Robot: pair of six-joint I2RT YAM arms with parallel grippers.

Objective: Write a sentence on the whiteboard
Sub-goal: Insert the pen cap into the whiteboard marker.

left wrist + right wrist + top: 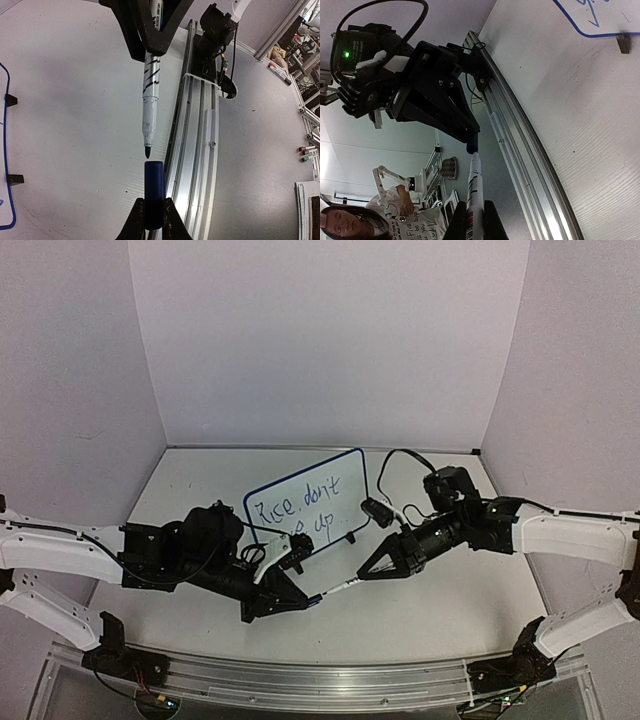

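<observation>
The sentence (296, 512) is written, so my right gripper will next push the marker's bare tip into the cap, put the marker down on the tabletop beside the whiteboard and let it go.
The whiteboard (300, 502) lies on the table, blue-framed, with the sentence (296, 512) in two dark lines, partly hidden by my left arm. Its edge shows in the left wrist view (6, 145) and its corner in the right wrist view (600, 20). My left gripper (300, 598) is shut on the dark-blue marker cap (154, 192). My right gripper (372, 572) is shut on the white marker (476, 200). The marker's bare tip (148, 151) sits just short of the cap's open end, in line with it; the cap also shows in the right wrist view (472, 145).
The aluminium rail (320, 680) runs along the table's near edge, below both grippers. Two black clip feet (15, 178) hold the board's near edge. A person (350, 220) is beyond the table in the right wrist view.
</observation>
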